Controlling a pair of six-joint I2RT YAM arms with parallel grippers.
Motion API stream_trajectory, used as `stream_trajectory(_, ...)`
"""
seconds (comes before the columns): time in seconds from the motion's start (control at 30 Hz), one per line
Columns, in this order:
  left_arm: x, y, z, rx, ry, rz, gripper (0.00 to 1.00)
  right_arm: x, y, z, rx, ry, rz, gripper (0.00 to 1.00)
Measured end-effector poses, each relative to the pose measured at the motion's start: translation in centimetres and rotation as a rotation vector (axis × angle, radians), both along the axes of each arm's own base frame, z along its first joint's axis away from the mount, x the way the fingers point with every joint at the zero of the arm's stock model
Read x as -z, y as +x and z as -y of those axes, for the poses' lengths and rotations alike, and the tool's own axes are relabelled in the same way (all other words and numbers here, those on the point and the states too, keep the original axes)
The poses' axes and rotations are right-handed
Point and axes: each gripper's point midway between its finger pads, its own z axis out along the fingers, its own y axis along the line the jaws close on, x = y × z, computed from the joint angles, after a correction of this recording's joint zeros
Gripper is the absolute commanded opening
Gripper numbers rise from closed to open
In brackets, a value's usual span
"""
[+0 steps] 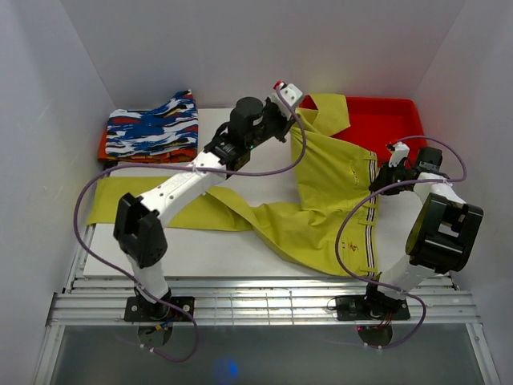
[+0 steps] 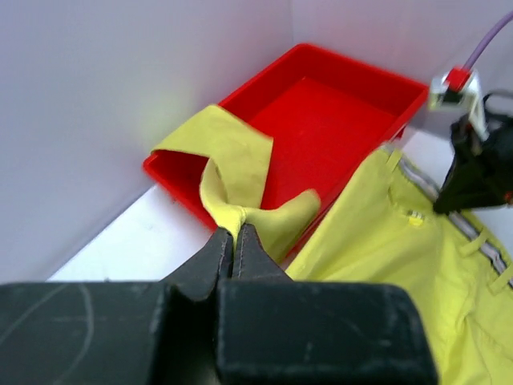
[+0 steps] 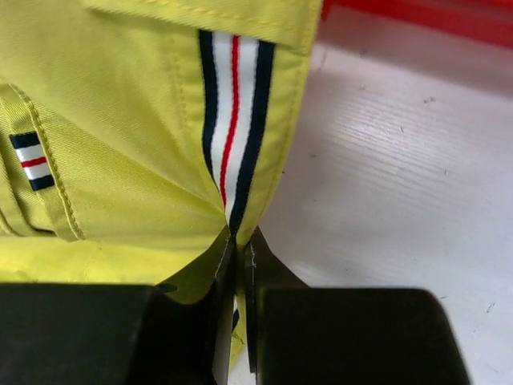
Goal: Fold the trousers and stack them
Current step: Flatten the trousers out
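The end of the trousers hangs over the tray (image 1: 385,120). My left gripper will pull it back and to the left in the top view next.
The yellow-green trousers (image 1: 321,200) lie spread across the white table, one leg running left, the waist part toward the right. One cloth end drapes over the rim of the red tray (image 1: 385,120). My left gripper (image 1: 295,120) is shut on that cloth end (image 2: 232,216) beside the tray. My right gripper (image 1: 383,178) is shut on the trousers' right edge at the dark, white and red striped band (image 3: 236,136), low on the table.
A folded blue, white, black and orange patterned garment (image 1: 152,132) lies at the back left. The red tray (image 2: 337,104) stands at the back right against the white walls. Purple cables loop from both arms over the table.
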Motion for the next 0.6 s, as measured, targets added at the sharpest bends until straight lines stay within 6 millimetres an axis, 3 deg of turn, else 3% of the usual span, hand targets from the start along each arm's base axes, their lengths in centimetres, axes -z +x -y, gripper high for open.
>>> stream_trajectory(0.17, 1.7, -5.2, -6.1, -0.121, 0.089, 0.003, 0.0, -2.0, 0.2, -1.2, -0.043, 0.044, 0.063, 0.08)
stream_trajectory(0.33, 4.2, -12.7, -10.0, -0.055, 0.146, -0.073, 0.0, -2.3, -0.7, -2.9, -0.089, 0.121, 0.042, 0.08)
stream_trajectory(0.4, 4.8, -15.1, -10.3, 0.036, 0.157, -0.105, 0.36, -2.5, -1.4, -3.6, -0.109, 0.145, 0.025, 0.08)
stream_trajectory(0.47, 5.9, -17.5, -10.2, 0.144, 0.173, -0.138, 0.7, -2.3, -1.7, -3.1, -0.116, 0.097, 0.031, 0.08)
stream_trajectory(0.53, 6.4, -18.7, -10.8, 0.179, 0.168, -0.182, 0.73, -1.6, -2.1, -0.8, -0.086, -0.016, 0.037, 0.08)
stream_trajectory(0.6, 6.4, -18.6, -11.1, 0.176, 0.156, -0.21, 0.77, -1.2, -2.9, 1.4, -0.059, -0.112, 0.041, 0.08)
